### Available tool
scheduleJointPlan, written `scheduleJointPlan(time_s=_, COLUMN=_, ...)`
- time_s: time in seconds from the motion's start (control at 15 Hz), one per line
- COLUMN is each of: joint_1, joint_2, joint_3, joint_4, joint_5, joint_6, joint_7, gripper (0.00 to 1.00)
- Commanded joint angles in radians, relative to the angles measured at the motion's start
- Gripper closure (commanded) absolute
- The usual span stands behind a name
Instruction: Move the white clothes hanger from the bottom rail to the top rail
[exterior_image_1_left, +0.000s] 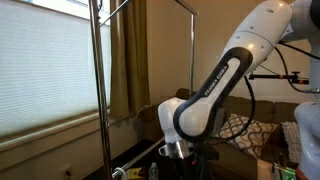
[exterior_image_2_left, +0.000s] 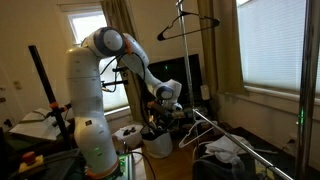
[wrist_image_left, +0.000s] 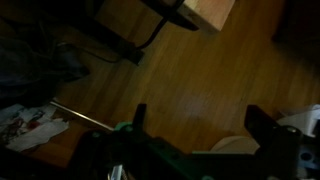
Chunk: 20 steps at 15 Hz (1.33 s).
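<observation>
The robot's open gripper should next move down and outward until its fingers are on both sides of the white hanger's near arm (exterior_image_2_left: 193, 136), which is below and outward, by the bottom bar (exterior_image_2_left: 240, 137).
My gripper (wrist_image_left: 200, 115) is open and empty, low over the wooden floor; it also shows in both exterior views (exterior_image_1_left: 175, 153) (exterior_image_2_left: 165, 106). The bottom rail (exterior_image_2_left: 240, 137) is a thin silvery rod running low beside it, also seen in an exterior view (exterior_image_1_left: 138, 160) and at the left of the wrist view (wrist_image_left: 85, 117). The top rail (exterior_image_1_left: 145, 8) runs high across the rack. A thin triangular hanger (exterior_image_2_left: 186, 26) hangs high up and looks dark against the wall. It is not the white clothes hanger, which hangs lower, on the bottom rail. No hanger shows between the fingers.
The rack's upright poles (exterior_image_1_left: 97, 90) (exterior_image_2_left: 300, 80) stand near the windows. A white bucket (exterior_image_2_left: 155, 143) sits under the gripper. A white cloth (wrist_image_left: 25, 125) lies on the floor by the rail. A sofa with cushions (exterior_image_1_left: 245, 130) is behind the arm.
</observation>
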<state>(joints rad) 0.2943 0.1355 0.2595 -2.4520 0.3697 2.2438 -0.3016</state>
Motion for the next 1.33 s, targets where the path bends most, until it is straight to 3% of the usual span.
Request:
scheduleJointPlan(time_s=0.0, joint_1=-0.012, joint_2=0.017, joint_3=0.028, joint_4=-0.015, joint_5=-0.024, joint_6=0.057, joint_7=0.029, gripper=0.00)
scheduleJointPlan(time_s=0.13, joint_1=-0.010, joint_2=0.029, joint_3=0.031, joint_4=-0.028, joint_5=-0.040, joint_6=0.089, joint_7=0.044, gripper=0.00)
scheduleJointPlan(time_s=0.27, joint_1=0.019, joint_2=-0.018, joint_3=0.028, joint_4=-0.079, joint_5=-0.150, joint_6=0.246, joint_7=0.096, gripper=0.00)
scheduleJointPlan(time_s=0.53, joint_1=0.033, joint_2=0.089, joint_3=-0.003, joint_4=-0.100, joint_5=-0.402, joint_6=0.518, joint_7=0.207, gripper=0.00)
scheduleJointPlan(time_s=0.67, joint_1=0.027, joint_2=0.162, joint_3=-0.016, joint_4=-0.102, joint_5=-0.450, joint_6=0.651, joint_7=0.226, gripper=0.00)
scheduleJointPlan(time_s=0.87, joint_1=-0.003, joint_2=0.288, joint_3=0.003, joint_4=-0.080, joint_5=-0.415, joint_6=0.841, joint_7=0.210, gripper=0.00)
scheduleJointPlan(time_s=1.07, joint_1=-0.015, joint_2=0.385, joint_3=0.002, joint_4=-0.056, joint_5=-0.418, joint_6=0.959, joint_7=0.215, gripper=0.00)
scheduleJointPlan(time_s=1.27, joint_1=-0.016, joint_2=0.459, joint_3=-0.007, joint_4=-0.024, joint_5=-0.421, joint_6=1.023, joint_7=0.222, gripper=0.11)
